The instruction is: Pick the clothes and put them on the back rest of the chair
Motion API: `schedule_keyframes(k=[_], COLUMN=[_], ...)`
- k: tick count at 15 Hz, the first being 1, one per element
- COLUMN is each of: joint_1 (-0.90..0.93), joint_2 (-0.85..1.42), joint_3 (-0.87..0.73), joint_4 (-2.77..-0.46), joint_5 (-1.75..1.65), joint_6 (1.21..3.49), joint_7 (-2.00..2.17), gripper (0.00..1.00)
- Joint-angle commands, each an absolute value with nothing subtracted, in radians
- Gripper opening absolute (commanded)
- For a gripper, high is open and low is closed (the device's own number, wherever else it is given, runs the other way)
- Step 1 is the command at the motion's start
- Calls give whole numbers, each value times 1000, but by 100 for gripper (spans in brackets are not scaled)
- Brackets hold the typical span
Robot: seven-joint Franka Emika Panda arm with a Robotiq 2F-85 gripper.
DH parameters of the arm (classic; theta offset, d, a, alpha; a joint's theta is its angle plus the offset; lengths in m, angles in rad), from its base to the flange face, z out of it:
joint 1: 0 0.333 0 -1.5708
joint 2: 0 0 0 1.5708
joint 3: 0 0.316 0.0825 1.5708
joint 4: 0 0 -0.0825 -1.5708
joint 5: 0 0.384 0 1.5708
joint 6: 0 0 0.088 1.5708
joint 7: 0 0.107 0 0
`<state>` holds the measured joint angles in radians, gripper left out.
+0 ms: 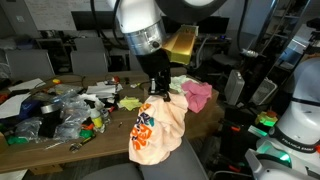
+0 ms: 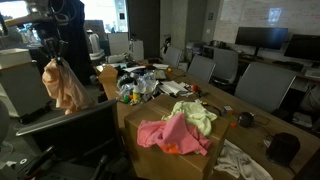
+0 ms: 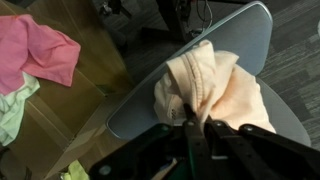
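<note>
The peach garment comes down a little over the grey chair (image 1: 150,172) next and shifts toward the table, and my gripper opens above the back rest.
My gripper (image 1: 158,93) is shut on a peach garment with an orange and blue print (image 1: 158,130), which hangs from it above the grey chair (image 1: 150,172). In an exterior view the garment (image 2: 64,88) dangles over the chair's back rest (image 2: 70,120). In the wrist view the cloth (image 3: 215,95) bunches at my fingertips (image 3: 193,118), with the chair's back rest (image 3: 180,70) below it. A pink cloth (image 2: 170,132) and a light green cloth (image 2: 200,115) lie on a cardboard box (image 2: 150,155); they also show in the wrist view (image 3: 40,50).
The table holds cluttered plastic bags, bottles and small items (image 1: 60,110). Several office chairs (image 2: 265,85) stand round it. Monitors (image 2: 265,40) stand at the back. A white machine with green lights (image 1: 295,125) stands beside the table.
</note>
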<state>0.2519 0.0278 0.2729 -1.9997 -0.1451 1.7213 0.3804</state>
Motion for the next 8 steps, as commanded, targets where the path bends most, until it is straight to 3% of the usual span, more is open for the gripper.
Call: schedule_keyframes(k=[1, 8], joint_1=[220, 139], joint_2=[25, -11], joint_3=[225, 129], joint_4=[-2023, -2094], joint_5=[-120, -77], joint_6=[1714, 1736], joint_7=[372, 397], gripper=[2, 2])
